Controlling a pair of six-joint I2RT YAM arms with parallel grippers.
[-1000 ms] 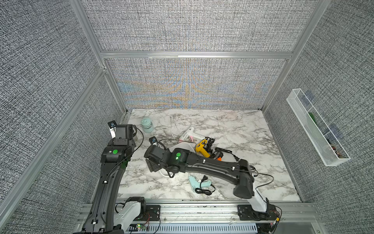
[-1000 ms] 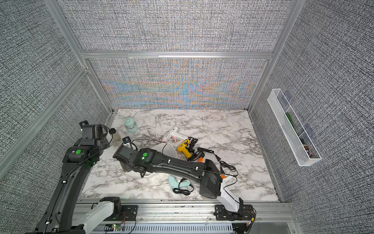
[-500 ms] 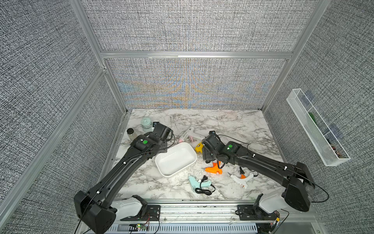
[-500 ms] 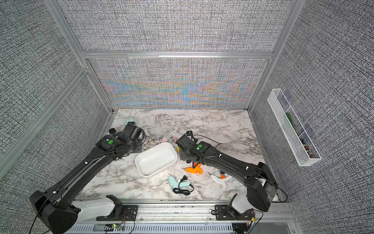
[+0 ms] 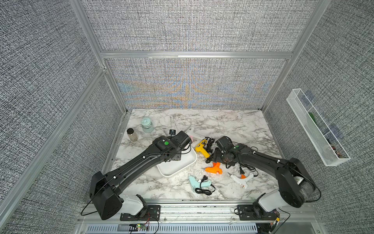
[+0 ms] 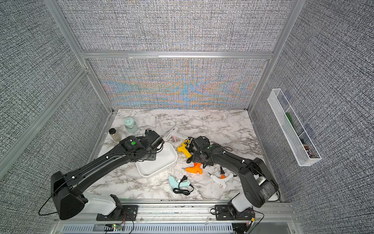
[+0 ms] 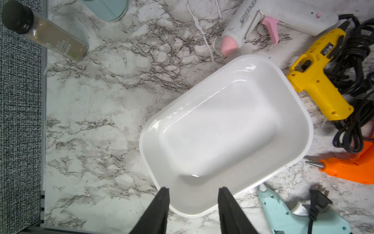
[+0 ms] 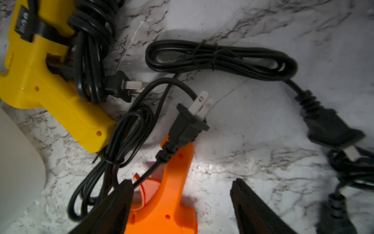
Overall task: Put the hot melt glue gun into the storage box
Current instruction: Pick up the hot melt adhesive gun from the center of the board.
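The right gripper moves down next until its open fingers are on either side of the orange glue gun's handle (image 5: 217, 164) (image 8: 176, 173). Then it closes on the handle, which lies below, between those fingers.
The white storage box (image 5: 176, 168) lies left of centre, empty, as the left wrist view of the storage box (image 7: 222, 131) shows. My left gripper (image 7: 193, 194) is open above its near corner, holding nothing. Several hot melt glue guns lie to its right: yellow (image 5: 202, 149), orange (image 5: 214, 169), light blue (image 5: 199, 182), small white (image 5: 241, 179) and a large white-and-pink one (image 5: 192, 131). My right gripper (image 8: 182, 186) is open low over the orange gun (image 8: 166, 202). One finger is at the gun's trigger side. The other stands over bare marble.
Black cords and plugs (image 8: 222, 56) tangle around the yellow and orange guns. A pepper jar (image 5: 132, 134) and a mint-lidded jar (image 5: 147, 125) stand at the back left. A white wire-mesh tray (image 5: 317, 129) hangs on the right wall.
A second ago the right arm stretched across to the left and the left arm stood back by the wall. Now each arm is on its own side; both have moved to the right in the last half second, the left one to over the box.
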